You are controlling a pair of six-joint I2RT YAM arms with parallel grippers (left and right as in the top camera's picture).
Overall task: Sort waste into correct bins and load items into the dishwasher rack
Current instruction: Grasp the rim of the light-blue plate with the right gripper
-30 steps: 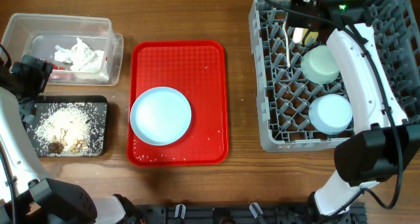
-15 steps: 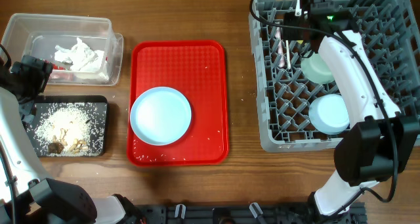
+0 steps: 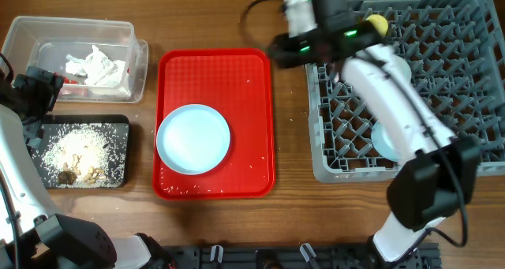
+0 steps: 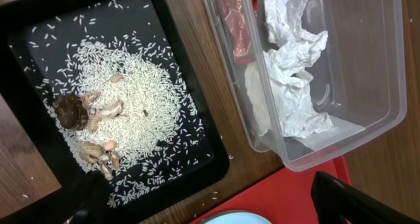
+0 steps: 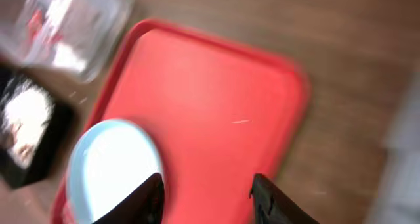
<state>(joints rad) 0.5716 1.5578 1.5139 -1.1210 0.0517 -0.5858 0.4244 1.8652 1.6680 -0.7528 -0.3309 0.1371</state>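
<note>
I should next move my right gripper down and back onto the plate's rack-side rim (image 3: 228, 135) (image 5: 159, 163), which is below it and to its left in the overhead view, with room for a finger alongside.
The light-blue plate (image 3: 193, 139) lies on the red serving tray (image 3: 252, 103); it also shows blurred in the right wrist view (image 5: 111, 168). My right gripper (image 3: 278, 50) (image 5: 207, 198) is open and empty, above the red tray's far right corner. The grey rack (image 3: 442, 32) holds the yellow cup (image 3: 379, 22), the pale-green bowl (image 3: 401, 64) and the light-blue bowl (image 3: 385, 141), both partly behind my right arm. Fork and spoon are hidden. My left gripper (image 3: 35, 87) (image 4: 216, 204) is open and empty above the black tray (image 4: 197, 138) of rice and brown scraps (image 4: 92, 125). Napkins (image 4: 289, 73) and the red wrapper (image 4: 236, 20) lie in the clear tub (image 4: 367, 112).
The clear tub (image 3: 126, 32) and the black tray (image 3: 118, 127) stand at the far left, the tub behind the tray, left of the red tray. A strip of bare wood runs between the red tray and the rack. A few rice grains lie on the red tray's front.
My right arm has swung left from over the rack to above the red tray's far right corner. The white utensil seen under it earlier is no longer in view. The left arm has not moved.
</note>
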